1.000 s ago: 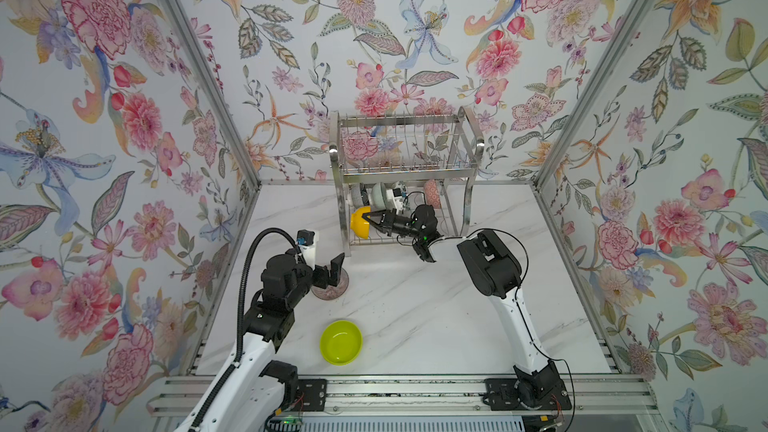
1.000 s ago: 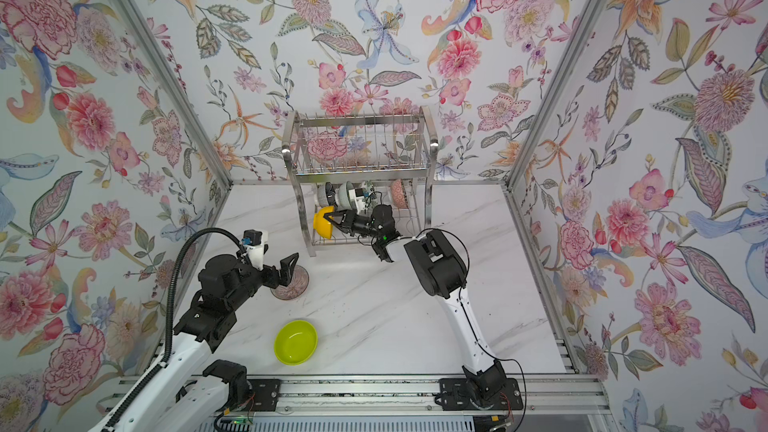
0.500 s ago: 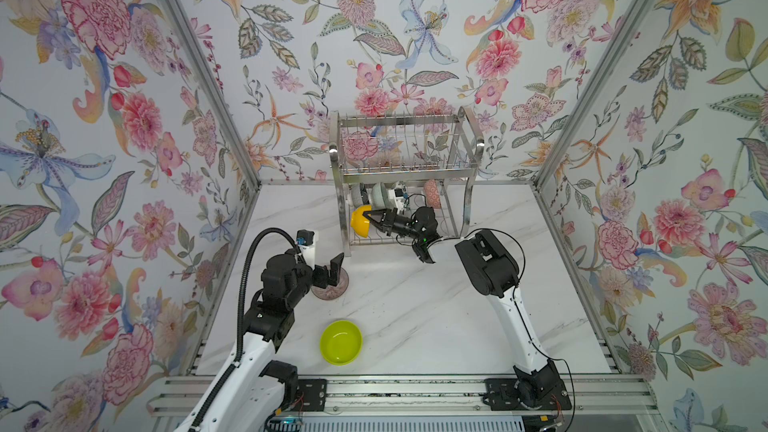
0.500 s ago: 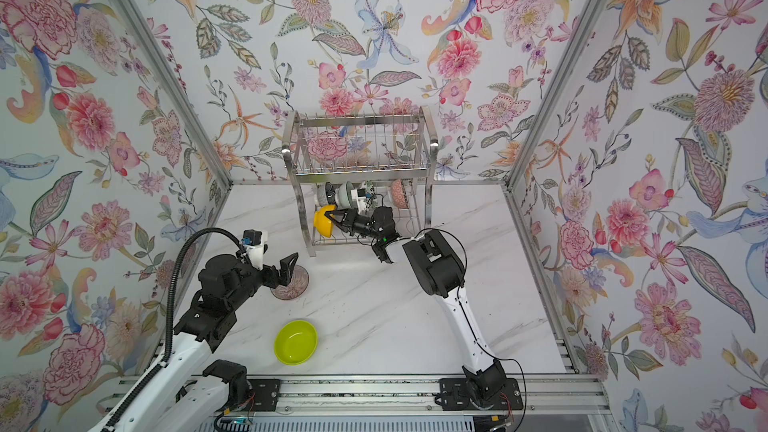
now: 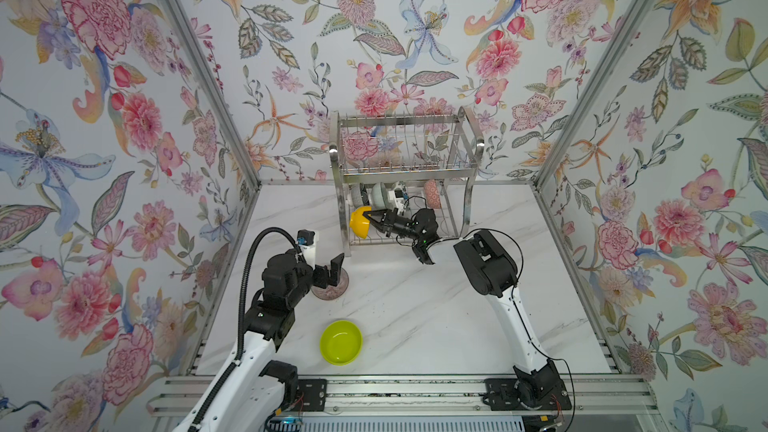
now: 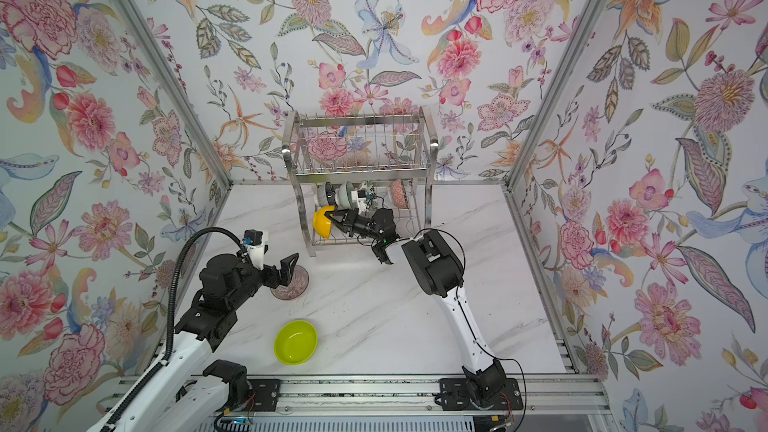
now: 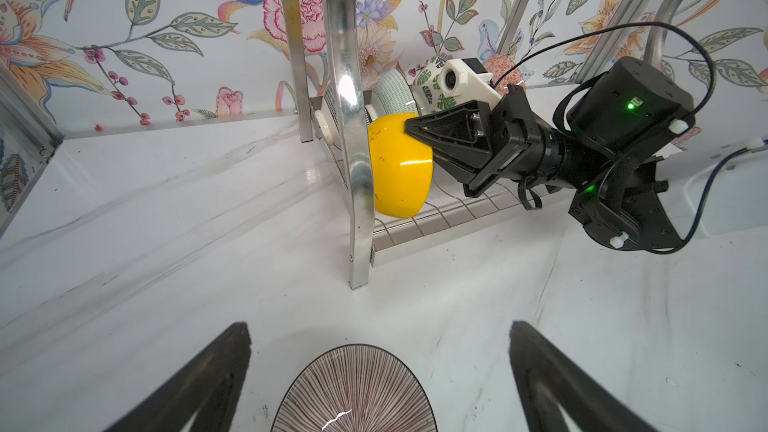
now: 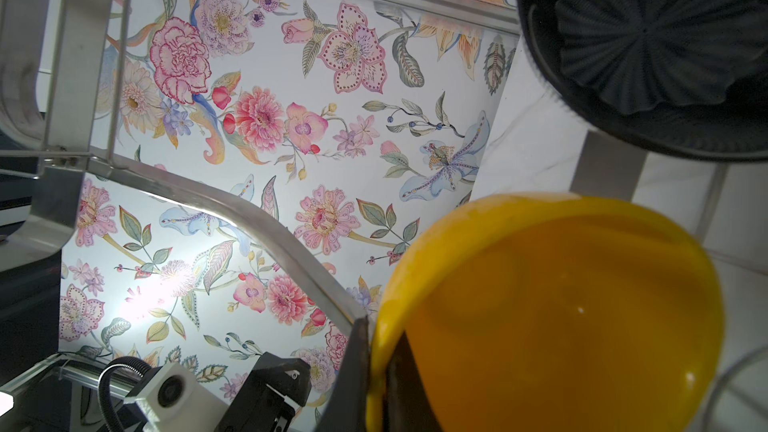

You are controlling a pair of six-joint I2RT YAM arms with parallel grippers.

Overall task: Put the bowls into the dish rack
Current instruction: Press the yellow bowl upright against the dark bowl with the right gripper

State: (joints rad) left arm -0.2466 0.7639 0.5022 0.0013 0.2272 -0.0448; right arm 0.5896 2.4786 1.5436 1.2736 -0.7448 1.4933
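The orange-yellow bowl, already on edge above the wires (image 5: 361,240) beside the front post, comes down onto them next, and my right gripper releases the bowl's rim.
The steel dish rack (image 5: 407,174) (image 6: 361,176) stands at the back wall. My right gripper (image 5: 371,216) (image 6: 332,216) (image 8: 376,361) is shut on the rim of the orange-yellow bowl (image 5: 359,224) (image 7: 399,168) (image 8: 561,317). It holds that bowl on edge at the left end of the rack's lower tier. My left gripper (image 5: 328,271) (image 7: 378,326) is open, low over the pinkish-brown ribbed bowl (image 5: 334,289) (image 7: 353,392) on the table, not touching it. The lime green bowl (image 5: 340,342) (image 6: 296,342) sits upright near the front.
Several bowls stand in the lower tier behind the yellow one: a pale mint one (image 5: 379,195), a leaf-print one (image 7: 432,85), an orange-sided one (image 5: 432,193) and a dark navy one (image 8: 648,43). The rack's front left post (image 7: 351,139) stands between my two grippers.
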